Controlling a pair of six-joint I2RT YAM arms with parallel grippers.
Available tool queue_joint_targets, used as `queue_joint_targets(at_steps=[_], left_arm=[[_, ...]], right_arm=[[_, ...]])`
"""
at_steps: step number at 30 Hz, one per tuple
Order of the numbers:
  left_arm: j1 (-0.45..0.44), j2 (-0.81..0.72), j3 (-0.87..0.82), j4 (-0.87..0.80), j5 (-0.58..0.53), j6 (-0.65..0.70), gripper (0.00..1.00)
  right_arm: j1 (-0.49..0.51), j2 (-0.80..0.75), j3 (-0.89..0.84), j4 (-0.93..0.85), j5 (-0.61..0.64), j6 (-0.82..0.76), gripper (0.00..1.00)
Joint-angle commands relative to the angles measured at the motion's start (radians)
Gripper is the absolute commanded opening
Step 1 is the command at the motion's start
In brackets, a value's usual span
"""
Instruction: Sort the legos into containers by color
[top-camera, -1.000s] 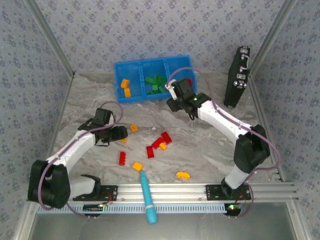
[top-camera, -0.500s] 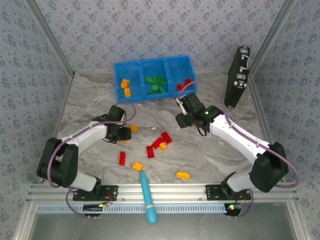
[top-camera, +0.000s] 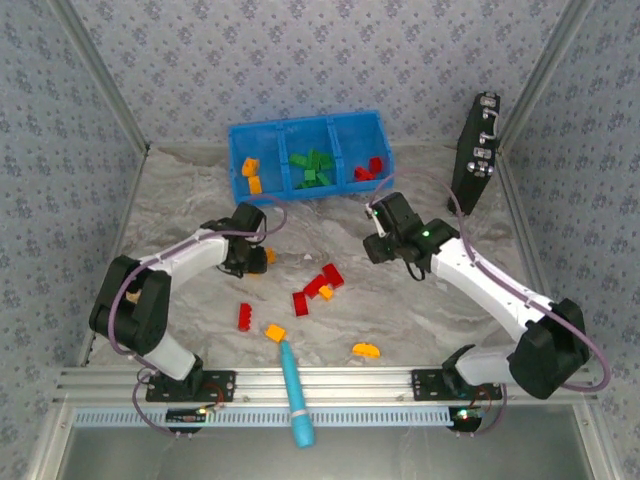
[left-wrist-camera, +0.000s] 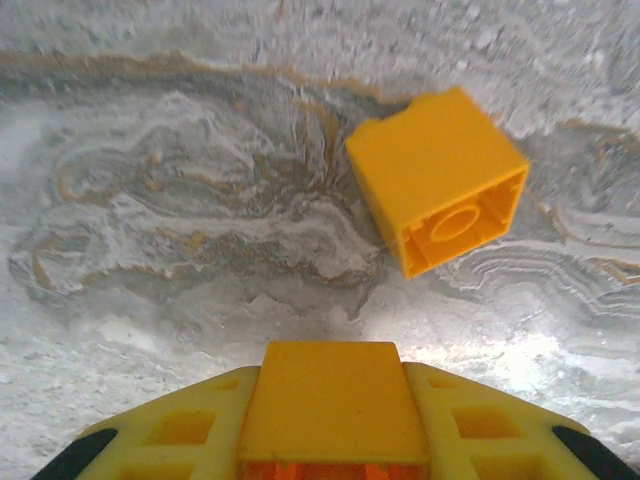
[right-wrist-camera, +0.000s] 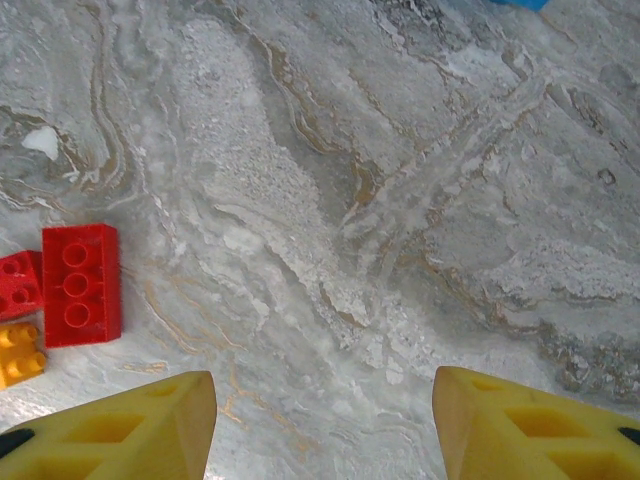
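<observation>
My left gripper will next rise, carry the orange-yellow lego outward, then dip and release it into the blue container with matching orange legos.
My left gripper (top-camera: 250, 262) is shut on an orange-yellow lego (left-wrist-camera: 332, 412), which fills the gap between its fingers. Just ahead of it another orange-yellow lego (left-wrist-camera: 440, 175) lies tipped on its side on the table (top-camera: 268, 256). My right gripper (top-camera: 378, 248) hangs open over bare marbled table (right-wrist-camera: 325, 420), with a red lego (right-wrist-camera: 80, 285) off to its left. The blue containers (top-camera: 310, 125) stand at the back, holding orange legos (top-camera: 250, 175) on the left, green (top-camera: 312, 170) in the middle and red (top-camera: 370, 168) on the right. Loose red legos (top-camera: 318, 285) lie mid-table.
A teal stick (top-camera: 295, 395) lies across the front rail. A black case (top-camera: 475, 150) stands upright at the back right. A single red lego (top-camera: 243, 316) and two orange ones (top-camera: 275, 332) (top-camera: 366, 350) lie toward the near edge.
The left gripper has reached right and closed on an orange-yellow lego. The right gripper has drawn back from the containers toward the near right, staying open.
</observation>
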Motion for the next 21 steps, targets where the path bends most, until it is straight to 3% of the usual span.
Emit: queue_joint_targets(at_steps=[1, 6, 11, 16, 21], left_arm=[[-0.004, 0.002, 0.084, -0.065, -0.033, 0.038, 0.27], [0.002, 0.014, 0.258, -0.068, -0.093, 0.092, 0.26], [0.026, 0.134, 0.481, -0.027, -0.137, 0.161, 0.25], [0.041, 0.289, 0.700, -0.003, -0.178, 0.231, 0.25], [0.093, 0.450, 0.894, -0.030, -0.149, 0.237, 0.24]], right_arm=[[-0.012, -0.032, -0.025, -0.014, 0.001, 0.028, 0.61], [-0.017, -0.060, -0.087, 0.008, -0.051, 0.057, 0.61], [-0.007, -0.078, -0.153, 0.007, -0.108, 0.120, 0.61], [0.066, -0.148, -0.236, 0.002, -0.128, 0.218, 0.63], [0.183, -0.289, -0.363, 0.003, -0.141, 0.326, 0.69]])
